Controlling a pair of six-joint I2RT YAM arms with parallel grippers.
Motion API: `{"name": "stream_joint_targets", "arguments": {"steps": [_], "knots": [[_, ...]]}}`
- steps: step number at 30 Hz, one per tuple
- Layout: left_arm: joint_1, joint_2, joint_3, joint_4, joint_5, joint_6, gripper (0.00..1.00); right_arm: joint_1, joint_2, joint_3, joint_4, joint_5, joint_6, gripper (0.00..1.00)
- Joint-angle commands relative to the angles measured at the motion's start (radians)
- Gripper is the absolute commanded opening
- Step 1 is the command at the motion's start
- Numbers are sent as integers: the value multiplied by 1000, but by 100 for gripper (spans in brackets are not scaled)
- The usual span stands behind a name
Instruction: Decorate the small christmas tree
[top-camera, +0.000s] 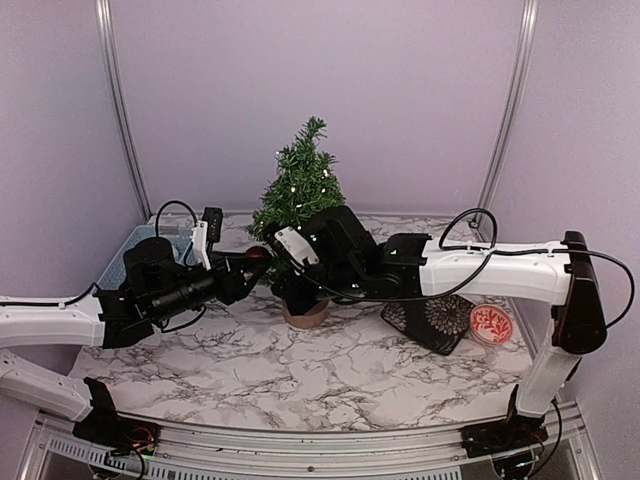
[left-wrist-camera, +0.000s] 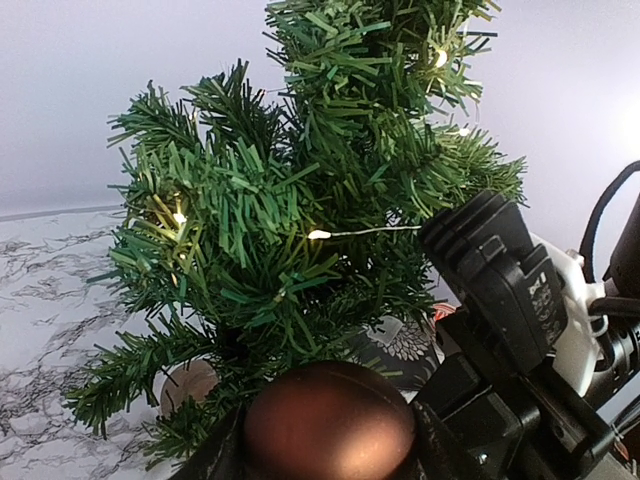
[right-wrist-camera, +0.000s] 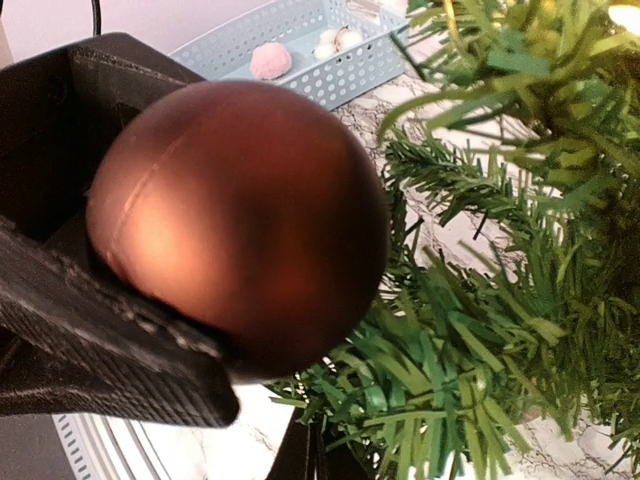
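Note:
The low branch at my right gripper's fingertips lies below my left gripper. The left gripper therefore lowers the ball beside that branch next and releases.
The small christmas tree (top-camera: 300, 190) stands at the back middle on its tan stump base (top-camera: 305, 315), with tiny lit lights on its branches. It fills the left wrist view (left-wrist-camera: 300, 200). My left gripper (top-camera: 250, 258) is shut on a matte brown-red ball ornament (left-wrist-camera: 330, 425), held against the tree's lower left branches. The ball also shows large in the right wrist view (right-wrist-camera: 240, 220). My right gripper (right-wrist-camera: 320, 458) is low in the tree's branches, its jaws standing together among the needles. In the top view it (top-camera: 290, 288) partly hides the foliage.
A blue perforated basket (top-camera: 128, 258) sits at the back left; in the right wrist view it (right-wrist-camera: 330, 80) holds a pink ball (right-wrist-camera: 270, 60) and white pieces. A black patterned piece (top-camera: 435, 320) and a red round ornament (top-camera: 491, 323) lie to the right of the tree.

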Motion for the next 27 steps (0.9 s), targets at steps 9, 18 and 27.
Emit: {"name": "stream_joint_targets", "arguments": {"steps": [9, 18, 27], "knots": [[19, 80, -43, 211, -5, -54, 36, -13, -19, 35, 7, 93, 34, 0], [19, 44, -99, 221, 4, -60, 40, -13, -39, 10, 21, 100, 49, 3], [18, -38, -151, 201, 46, -58, 60, -13, -41, -5, 33, 100, 54, 6]]}}
